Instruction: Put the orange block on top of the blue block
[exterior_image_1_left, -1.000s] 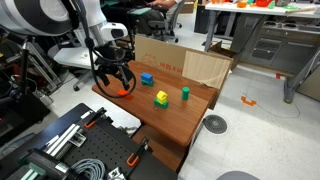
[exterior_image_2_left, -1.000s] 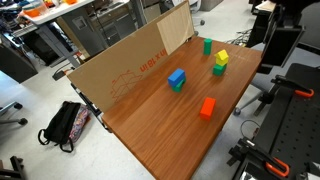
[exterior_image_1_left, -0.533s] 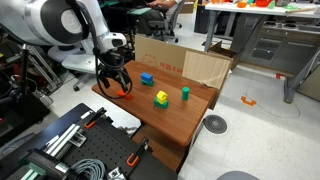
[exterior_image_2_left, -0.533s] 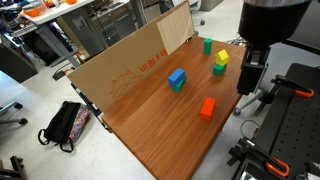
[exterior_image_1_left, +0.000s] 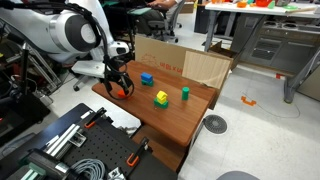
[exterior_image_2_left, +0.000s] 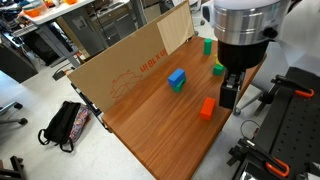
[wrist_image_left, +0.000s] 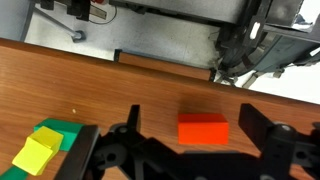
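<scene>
The orange block (exterior_image_2_left: 207, 108) (wrist_image_left: 203, 130) lies below with an open finger beyond each end. Next, my gripper moves down until the fingers are on either side, then closes.
The orange block (wrist_image_left: 203, 130) lies flat on the wooden table (exterior_image_2_left: 150, 135), and it also shows in an exterior view (exterior_image_2_left: 207, 108). My gripper (wrist_image_left: 195, 125) is open and hovers over it, one finger on each side, not touching. It shows in both exterior views (exterior_image_2_left: 227, 100) (exterior_image_1_left: 120, 88). The blue block (exterior_image_2_left: 177, 79) (exterior_image_1_left: 146, 78) stands apart, further along the table near the cardboard. It is out of the wrist view.
A yellow block with green (wrist_image_left: 45, 148) (exterior_image_1_left: 161, 98) sits close by. A green cylinder (exterior_image_2_left: 207, 46) (exterior_image_1_left: 185, 93) stands toward the table's far end. A cardboard wall (exterior_image_2_left: 130, 62) lines one table edge. Black equipment (exterior_image_2_left: 290, 120) stands beside the table.
My arm has swung in over the table and come down toward the orange block. The blocks have not moved.
</scene>
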